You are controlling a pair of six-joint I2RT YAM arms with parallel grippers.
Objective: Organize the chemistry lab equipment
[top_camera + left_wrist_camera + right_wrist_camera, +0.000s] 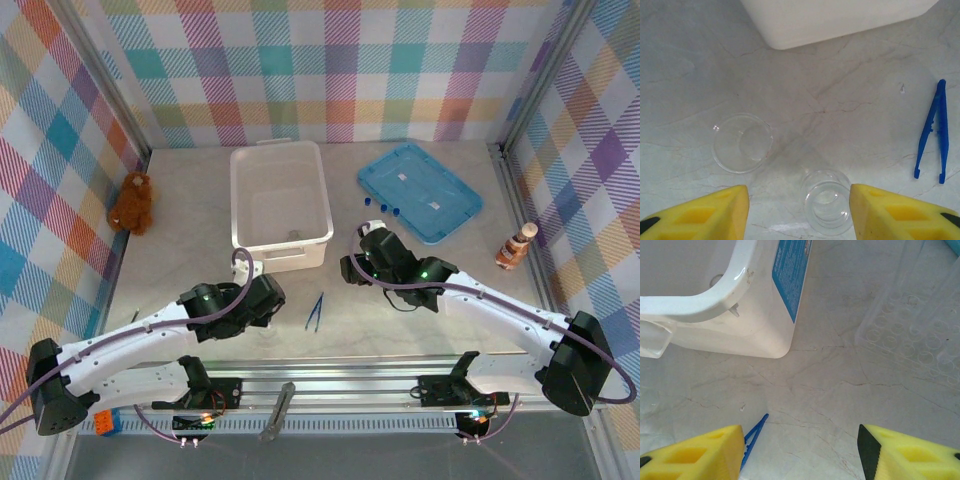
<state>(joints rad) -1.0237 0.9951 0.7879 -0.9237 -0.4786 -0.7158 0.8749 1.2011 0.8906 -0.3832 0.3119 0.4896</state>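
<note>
I should lower my left gripper next and shift it toward the tweezers' side, over the beaker between its fingers.
Two small clear glass beakers stand on the marble table in the left wrist view. One beaker sits between my left gripper's open yellow fingers, close to the right finger. The other beaker stands apart, ahead and to the left. Dark-blue tweezers lie to the right, between the two arms. My right gripper is open over bare table, the tweezers' tip beside its left finger. Blue-capped tubes stand in a clear rack just ahead of it.
A white bin stands at the table's centre back, with a small clear item inside. Its blue lid lies to the right. A brown teddy bear sits far left and a bottle-shaped figure far right.
</note>
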